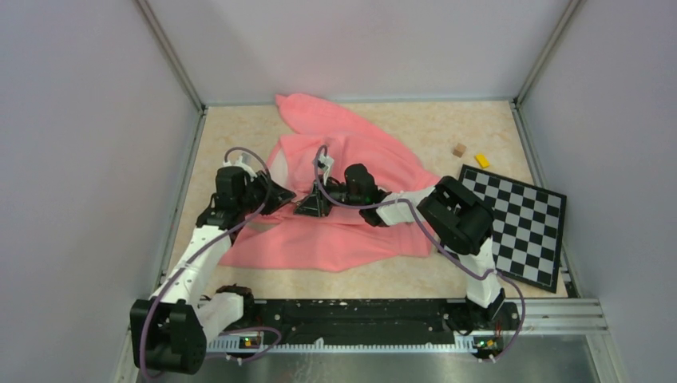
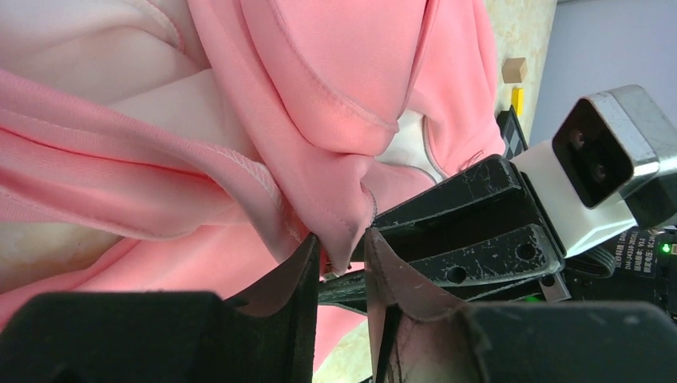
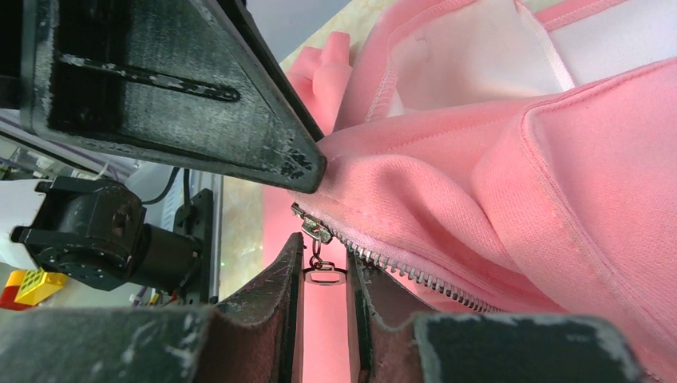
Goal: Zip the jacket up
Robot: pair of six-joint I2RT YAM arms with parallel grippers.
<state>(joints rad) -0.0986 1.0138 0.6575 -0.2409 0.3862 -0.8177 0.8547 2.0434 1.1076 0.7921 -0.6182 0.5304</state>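
The right gripper moves along the zipper to the jacket's edge by the checkerboard next and releases the tab, as the slider sits at the teeth's low end.
The salmon-pink jacket (image 1: 351,159) lies spread on the table with its paler lining showing. Both grippers meet at its lower front edge. My left gripper (image 1: 292,200) is shut on the bottom corner of one front panel (image 2: 339,231), which sits between its fingertips (image 2: 307,259). My right gripper (image 1: 323,199) faces it, its black body at the right of the left wrist view (image 2: 471,223). The right gripper (image 3: 323,259) is shut on the metal zipper pull tab (image 3: 323,276), which hangs from the slider (image 3: 313,226) at the low end of the zipper teeth (image 3: 415,278).
A black-and-white checkerboard (image 1: 519,223) lies at the right. A small wooden block (image 1: 459,149) and a yellow block (image 1: 481,159) lie behind it. Grey walls close the table on three sides. The left gripper's finger (image 3: 199,96) looms close above the slider.
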